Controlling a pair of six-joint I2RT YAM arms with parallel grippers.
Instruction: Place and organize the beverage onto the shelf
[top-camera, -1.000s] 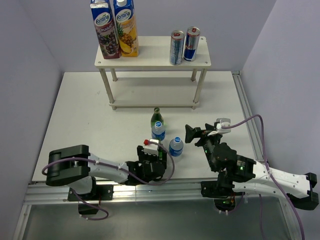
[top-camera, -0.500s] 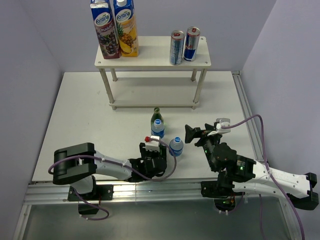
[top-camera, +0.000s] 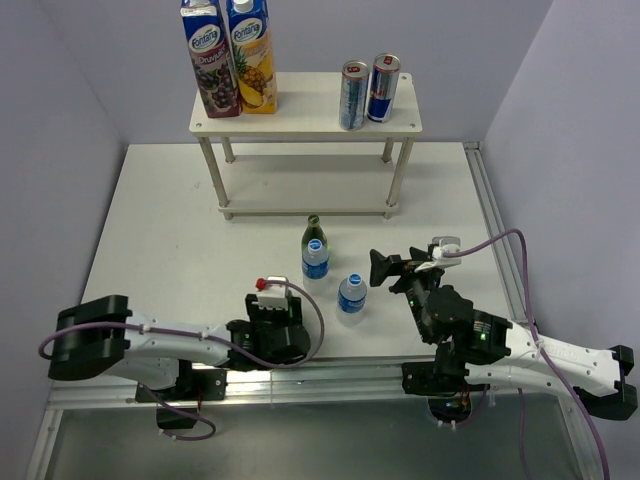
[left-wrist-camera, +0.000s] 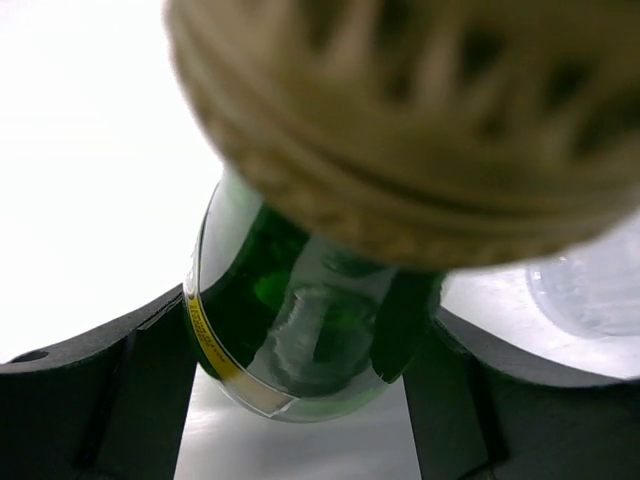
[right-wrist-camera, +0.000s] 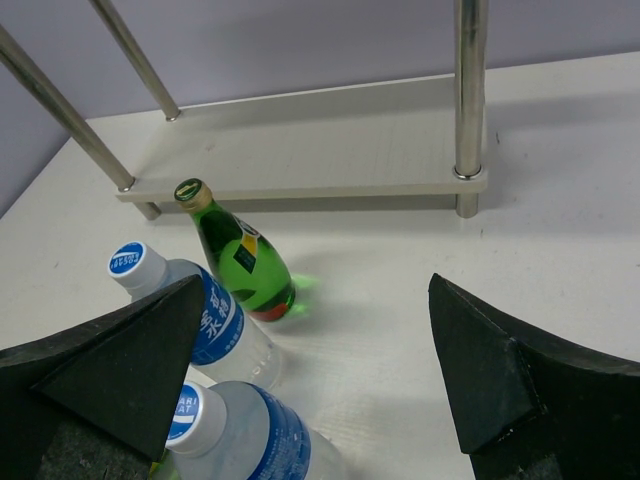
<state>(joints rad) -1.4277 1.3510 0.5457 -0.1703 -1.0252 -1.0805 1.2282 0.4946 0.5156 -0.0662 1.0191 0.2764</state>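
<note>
My left gripper next moves outward, releasing the bottle on the shelf's lower board's end (top-camera: 247, 181), empty below the juice cartons.
The white two-tier shelf (top-camera: 300, 105) stands at the back; its lower board shows in the right wrist view (right-wrist-camera: 330, 140). My left gripper (top-camera: 272, 312) is shut on a green glass bottle (left-wrist-camera: 300, 320), whose tan cap points at the wrist camera; in the top view the wrist hides this bottle. A second green bottle (top-camera: 313, 230) stands in front of the shelf and also shows in the right wrist view (right-wrist-camera: 240, 255). Two water bottles (top-camera: 316, 258) (top-camera: 351, 293) stand near it. My right gripper (top-camera: 380, 268) is open and empty, just right of them (right-wrist-camera: 315, 290).
Two juice cartons (top-camera: 212, 60) (top-camera: 252, 55) stand on the shelf's top board at the left, two cans (top-camera: 353, 95) (top-camera: 383, 88) at the right. The table's metal rail runs along the near edge (top-camera: 330, 380). Walls close in on both sides.
My left gripper has drawn left and back toward the near edge, away from the water bottles, with the green bottle in it. The right arm has not moved.
</note>
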